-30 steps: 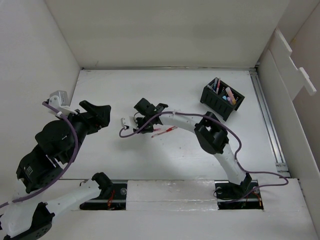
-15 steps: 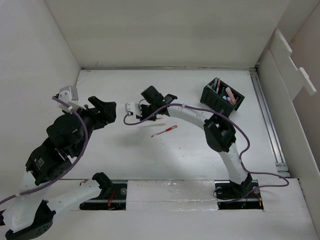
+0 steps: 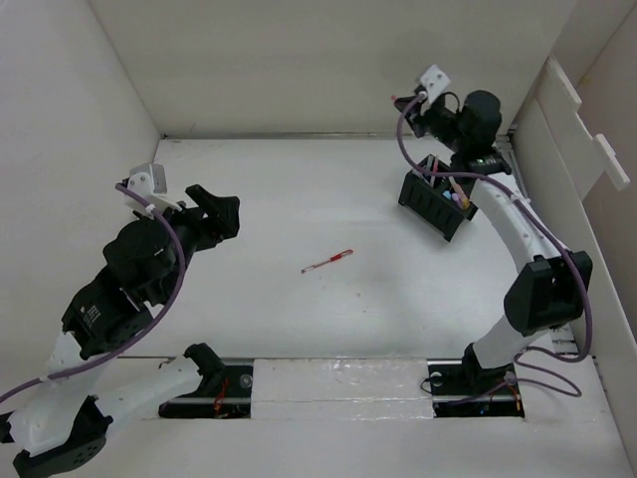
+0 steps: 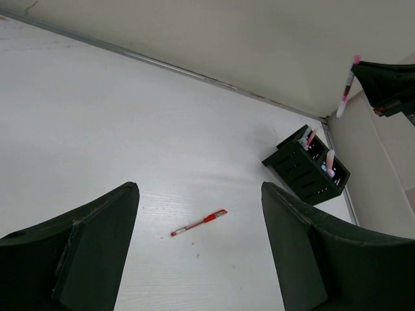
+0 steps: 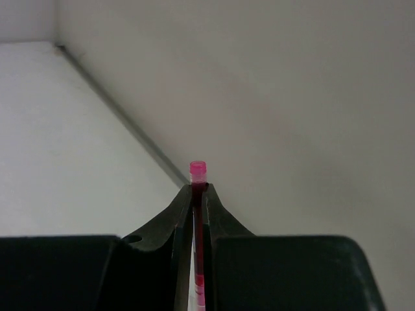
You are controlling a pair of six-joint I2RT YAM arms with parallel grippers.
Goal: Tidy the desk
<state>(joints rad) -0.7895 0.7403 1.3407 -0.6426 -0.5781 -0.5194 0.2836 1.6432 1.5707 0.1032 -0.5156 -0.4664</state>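
Note:
My right gripper lowers toward the organizer's far section (image 3: 433, 169) next and releases the pink pen, which hangs well above the open black organizer.
The white desk (image 3: 299, 189) holds one red pen (image 3: 327, 261) near its middle; the pen also shows in the left wrist view (image 4: 198, 223). My right gripper (image 3: 413, 108) is raised at the back right, above the black slotted organizer (image 3: 443, 194). It is shut on a pink-capped pen (image 5: 198, 170), whose cap sticks out past the fingertips. The left wrist view shows that pen (image 4: 347, 87) hanging above the organizer (image 4: 305, 165). My left gripper (image 3: 221, 214) is open and empty above the desk's left side, with the red pen ahead between its fingers (image 4: 97, 240).
The organizer holds several pens and markers. White panel walls (image 3: 328, 70) border the desk at the back and sides. A metal rail (image 3: 532, 239) runs along the right edge. The arm bases sit at the near edge.
My right gripper has lifted the pink-capped pen from the desk's middle and swung up to the back right above the organizer. My left gripper has shifted slightly right and forward.

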